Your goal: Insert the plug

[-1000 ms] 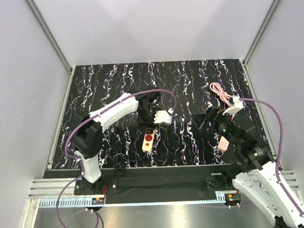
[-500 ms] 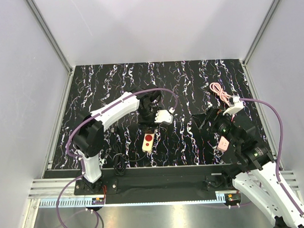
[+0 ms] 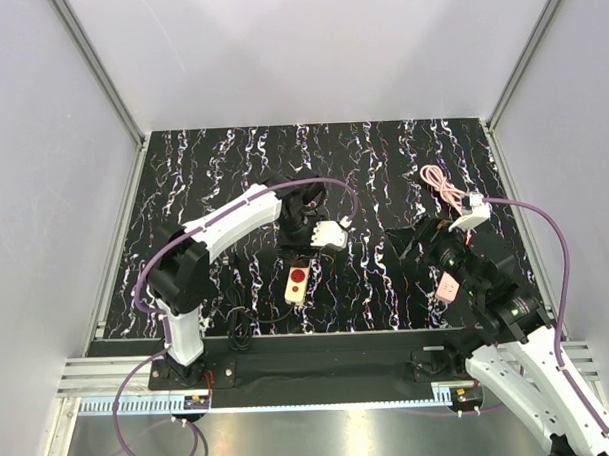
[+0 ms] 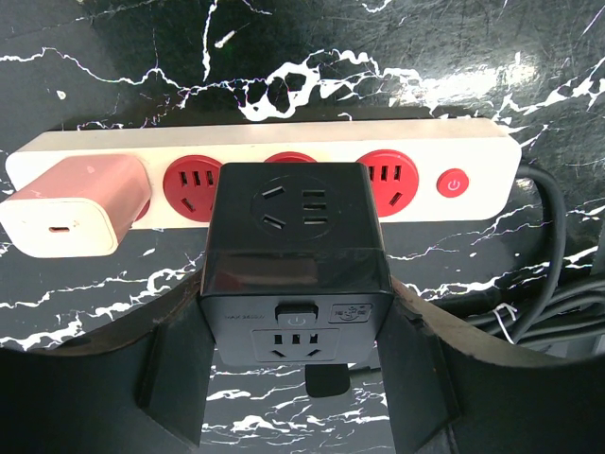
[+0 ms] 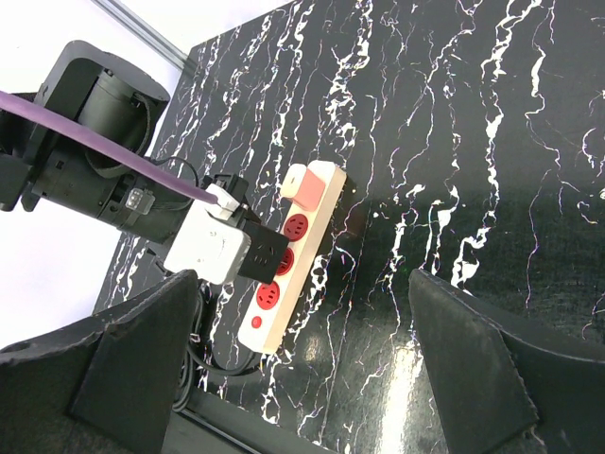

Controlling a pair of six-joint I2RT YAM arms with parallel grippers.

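Note:
My left gripper presses the plug down and toward the middle red socket (image 4: 290,157) next, before releasing, since that socket's red rim still shows past the plug's edge.
The plug (image 4: 293,246) is a black boxy adapter with sockets on its faces. My left gripper (image 4: 298,352) is shut on its two sides and holds it over the middle red socket of the cream power strip (image 4: 487,180). I cannot tell whether its prongs are seated. The right wrist view shows the plug (image 5: 260,253) against the strip (image 5: 304,248). In the top view the left gripper (image 3: 320,237) covers the far part of the strip (image 3: 295,296). My right gripper (image 3: 405,246) is open and empty, well to the right of the strip.
A pink adapter (image 4: 76,203) fills the strip's end socket. The strip's red power button (image 4: 453,182) is at the other end. Black cords (image 4: 553,255) loop beside the strip toward the near edge (image 3: 238,325). A coiled pink cable (image 3: 441,183) lies at the back right.

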